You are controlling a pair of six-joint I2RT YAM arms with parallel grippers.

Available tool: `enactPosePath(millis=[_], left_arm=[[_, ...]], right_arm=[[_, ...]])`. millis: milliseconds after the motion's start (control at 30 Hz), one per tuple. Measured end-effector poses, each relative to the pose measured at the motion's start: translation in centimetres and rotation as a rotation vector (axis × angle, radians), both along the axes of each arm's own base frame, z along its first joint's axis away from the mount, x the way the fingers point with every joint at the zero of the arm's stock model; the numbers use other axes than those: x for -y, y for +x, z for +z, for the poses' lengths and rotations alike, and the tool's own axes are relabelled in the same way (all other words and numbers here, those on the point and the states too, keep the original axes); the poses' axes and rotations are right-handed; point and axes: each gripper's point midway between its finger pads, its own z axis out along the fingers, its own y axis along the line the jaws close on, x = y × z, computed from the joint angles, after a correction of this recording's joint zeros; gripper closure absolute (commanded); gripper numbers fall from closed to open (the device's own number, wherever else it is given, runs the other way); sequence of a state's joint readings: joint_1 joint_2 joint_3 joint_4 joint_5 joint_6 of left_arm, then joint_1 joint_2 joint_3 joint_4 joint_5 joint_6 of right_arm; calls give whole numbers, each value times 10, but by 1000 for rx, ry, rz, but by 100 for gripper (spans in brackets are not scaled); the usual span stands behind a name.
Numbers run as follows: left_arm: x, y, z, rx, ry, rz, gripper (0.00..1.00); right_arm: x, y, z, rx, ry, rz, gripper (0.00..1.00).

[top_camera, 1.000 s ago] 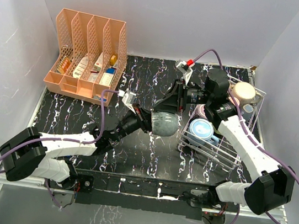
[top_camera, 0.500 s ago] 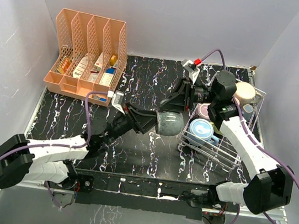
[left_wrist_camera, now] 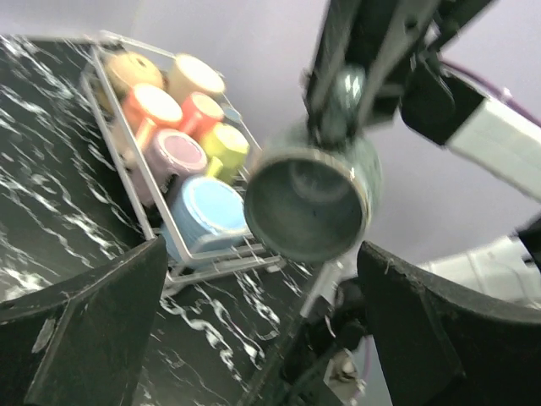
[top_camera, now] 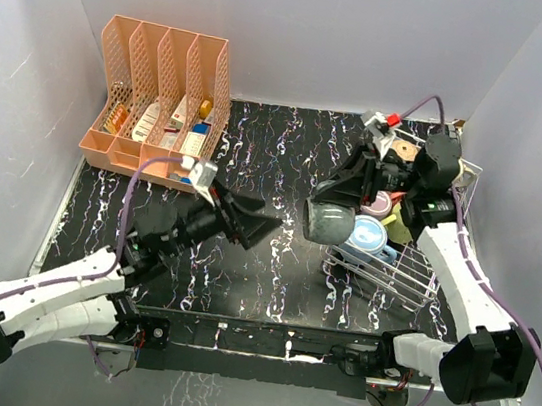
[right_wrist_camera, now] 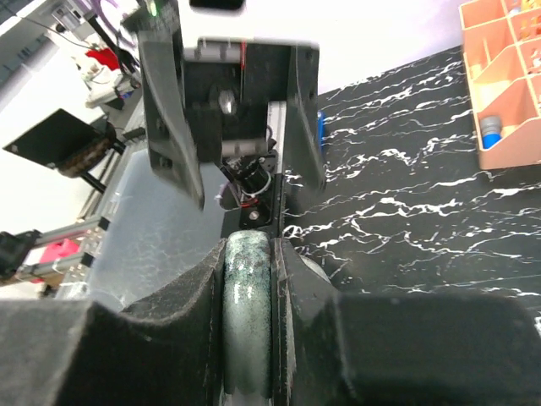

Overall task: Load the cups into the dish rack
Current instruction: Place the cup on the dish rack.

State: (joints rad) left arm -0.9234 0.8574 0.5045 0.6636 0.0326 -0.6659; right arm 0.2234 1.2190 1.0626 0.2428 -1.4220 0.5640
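Observation:
My right gripper turns downward next and moves down and across to release, since the rack's bare wires lie below it and to its right in the top view.
A grey cup [top_camera: 331,220] hangs on its side just left of the dish rack [top_camera: 409,281], its mouth toward my left arm. My right gripper [top_camera: 352,186] is shut on its handle [right_wrist_camera: 248,313], which fills the gap between the pads. My left gripper [top_camera: 251,224] stands open and empty, apart from the cup, to its left. The left wrist view looks into the grey cup [left_wrist_camera: 313,203] past wide-spread fingers [left_wrist_camera: 84,330]. The dish rack [left_wrist_camera: 100,91] holds several cups: light blue [left_wrist_camera: 207,211], yellow-green [left_wrist_camera: 224,144], mauve [left_wrist_camera: 176,154], pinks and tan.
A peach slotted organizer [top_camera: 160,97] with small boxes stands at the far left of the black marbled table [top_camera: 270,284]. White walls close in the left, back and right. The rack sits against the right wall.
My left gripper opened, let go of the grey cup and drew back to the left. My right arm carried the cup by its handle rightward to the rack's edge.

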Motion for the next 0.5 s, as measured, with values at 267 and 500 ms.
enactPosePath(millis=[267, 500], left_arm=[[-52, 68, 64, 66, 255, 147, 6], [-85, 95, -11, -49, 572, 158, 6]], right_arm=[[42, 17, -3, 76, -22, -116, 92], [75, 76, 7, 205, -181, -394, 92]])
